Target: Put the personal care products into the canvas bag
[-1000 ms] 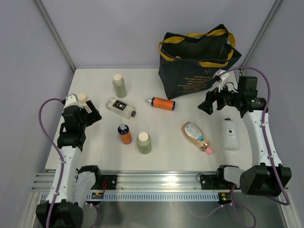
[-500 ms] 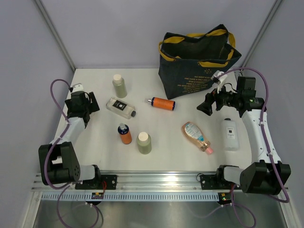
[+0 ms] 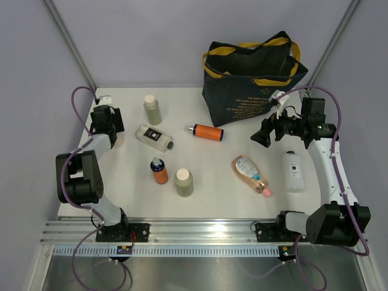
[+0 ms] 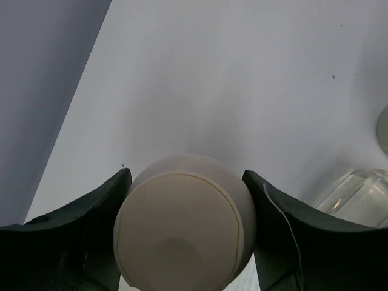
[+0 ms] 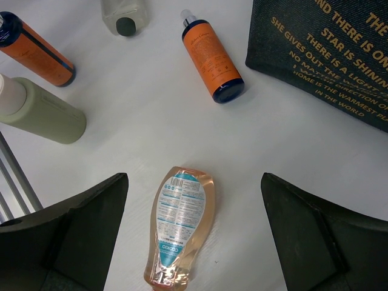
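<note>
The left gripper will next lift the bottle across to the right in the top view, lower it inside the bag's high opening (image 3: 244, 63) and let go of it.
My left gripper (image 3: 110, 133) is at the table's far left, and in the left wrist view my left gripper (image 4: 186, 173) is shut on a cream round-topped bottle (image 4: 182, 230), with both fingers touching its sides. My right gripper (image 3: 262, 132) hangs open in front of the navy canvas bag (image 3: 251, 76), and in the right wrist view my right gripper (image 5: 194, 177) is above the peach teardrop bottle (image 5: 179, 227). Loose on the table are two pale green bottles (image 3: 152, 109) (image 3: 183, 182), two orange bottles (image 3: 206, 131) (image 3: 159, 171), the clear flat bottle (image 3: 154, 136) and the white rectangular bottle (image 3: 294, 171).
The bag stands upright at the back right, its mouth open and its yellow handles (image 3: 270, 42) up. Grey walls close in the table on the left, back and right. A metal rail (image 3: 200, 233) runs along the near edge by the arm bases.
My left arm has moved toward the back of the table and its jaws have closed on the cream-topped bottle. The right arm has barely moved.
</note>
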Controlling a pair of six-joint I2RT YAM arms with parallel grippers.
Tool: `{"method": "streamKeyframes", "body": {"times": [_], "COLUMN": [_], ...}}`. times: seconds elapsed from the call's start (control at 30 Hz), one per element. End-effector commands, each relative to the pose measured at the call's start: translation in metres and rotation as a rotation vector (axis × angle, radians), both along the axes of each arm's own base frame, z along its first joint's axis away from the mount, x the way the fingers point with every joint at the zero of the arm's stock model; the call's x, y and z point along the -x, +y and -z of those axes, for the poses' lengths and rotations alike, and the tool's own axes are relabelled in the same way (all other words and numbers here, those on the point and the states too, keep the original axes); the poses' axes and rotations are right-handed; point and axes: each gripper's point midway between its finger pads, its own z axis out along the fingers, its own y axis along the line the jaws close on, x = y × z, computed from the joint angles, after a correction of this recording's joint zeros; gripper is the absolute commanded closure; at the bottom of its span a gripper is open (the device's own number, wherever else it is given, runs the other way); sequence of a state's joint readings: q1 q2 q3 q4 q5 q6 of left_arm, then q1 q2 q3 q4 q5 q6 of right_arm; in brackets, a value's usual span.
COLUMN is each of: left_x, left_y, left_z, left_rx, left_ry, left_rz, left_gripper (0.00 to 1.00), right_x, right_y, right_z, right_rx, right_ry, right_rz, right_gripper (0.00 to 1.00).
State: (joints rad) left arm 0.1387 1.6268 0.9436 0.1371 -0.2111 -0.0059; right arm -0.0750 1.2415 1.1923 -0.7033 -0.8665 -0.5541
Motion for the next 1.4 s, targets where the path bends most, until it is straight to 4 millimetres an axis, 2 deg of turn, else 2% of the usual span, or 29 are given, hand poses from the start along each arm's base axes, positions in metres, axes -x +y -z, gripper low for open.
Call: {"method": "streamKeyframes", "body": {"times": [0.0,0.03,0.07,0.1,0.2,0.27,0.3,0.33,0.5,0.53,0.63,0.8,0.93,0.97,1.03,1.1,1.13,1.17,1.23,1.27,1.37], "left_x": [-0.023,-0.021,-0.018,-0.013,-0.008,-0.009,-0.005,-0.007,-0.007,-0.007,-0.011,-0.011,-0.013,-0.011,-0.016,-0.015,-0.019,-0.017,-0.023,-0.02,-0.022], "left_y": [0.005,0.003,0.002,0.001,-0.019,-0.037,-0.044,-0.048,-0.073,-0.087,-0.109,-0.14,-0.175,-0.191,-0.203,-0.23,-0.239,-0.257,-0.275,-0.291,-0.32], "left_z": [-0.044,-0.043,-0.042,-0.043,-0.05,-0.071,-0.072,-0.087,-0.106,-0.11,-0.13,-0.16,-0.193,-0.201,-0.221,-0.237,-0.25,-0.26,-0.28,-0.291,-0.326], "left_rx": [-0.042,-0.036,-0.029,-0.025,0.082,0.212,0.267,0.354,0.698,0.809,1.025,1.235,1.372,1.393,1.441,1.482,1.52,1.549,1.619,1.65,1.733], "left_ry": [-0.139,-0.14,-0.142,-0.143,-0.159,-0.211,-0.196,-0.233,-0.267,-0.266,-0.328,-0.393,-0.407,-0.398,-0.418,-0.413,-0.416,-0.407,-0.407,-0.397,-0.391], "left_rz": [0.012,0.008,0.01,0.013,0.055,0.076,0.069,0.03,-0.011,-0.006,0.02,0.091,0.16,0.191,0.2,0.23,0.242,0.278,0.304,0.34,0.403], "left_gripper": [0.58,0.87,0.99,1.0,1.0,1.0,1.0,1.0,1.0,1.0,1.0,1.0,1.0,1.0,1.0,1.0,1.0,1.0,1.0,1.0,1.0], "right_x": [-0.002,-0.002,-0.002,-0.002,-0.002,-0.001,0.0,0.0,0.004,0.004,0.008,0.015,0.016,0.017,0.017,0.018,0.018,0.019,0.019,0.02,0.022], "right_y": [0.002,0.002,0.002,0.001,0.001,0.002,0.002,0.003,0.007,0.007,0.009,0.012,0.013,0.014,0.014,0.015,0.015,0.015,0.015,0.015,0.016], "right_z": [-0.009,-0.008,-0.009,-0.009,-0.01,-0.011,-0.012,-0.012,-0.016,-0.016,-0.016,-0.013,-0.011,-0.011,-0.012,-0.015,-0.015,-0.016,-0.017,-0.018,-0.02], "right_rx": [-0.003,-0.004,-0.004,-0.005,-0.009,-0.013,-0.018,-0.025,-0.058,-0.063,-0.079,-0.101,-0.114,-0.12,-0.126,-0.132,-0.132,-0.134,-0.133,-0.135,-0.139], "right_ry": [-0.036,-0.032,-0.034,-0.032,-0.026,-0.023,-0.019,-0.015,0.002,0.002,0.013,0.03,0.04,0.047,0.047,0.045,0.042,0.041,0.038,0.034,0.031], "right_rz": [-0.019,-0.017,-0.015,-0.012,-0.004,-0.003,-0.001,0.0,-0.002,-0.002,-0.005,-0.004,-0.001,0.0,-0.001,-0.002,-0.002,-0.002,0.0,0.0,0.005], "right_gripper": [0.01,0.0,0.01,0.0,0.0,0.01,0.01,0.0,0.0,0.01,0.0,0.01,0.01,0.01,0.01,0.01,0.0,0.01,0.01,0.0,0.01]}}
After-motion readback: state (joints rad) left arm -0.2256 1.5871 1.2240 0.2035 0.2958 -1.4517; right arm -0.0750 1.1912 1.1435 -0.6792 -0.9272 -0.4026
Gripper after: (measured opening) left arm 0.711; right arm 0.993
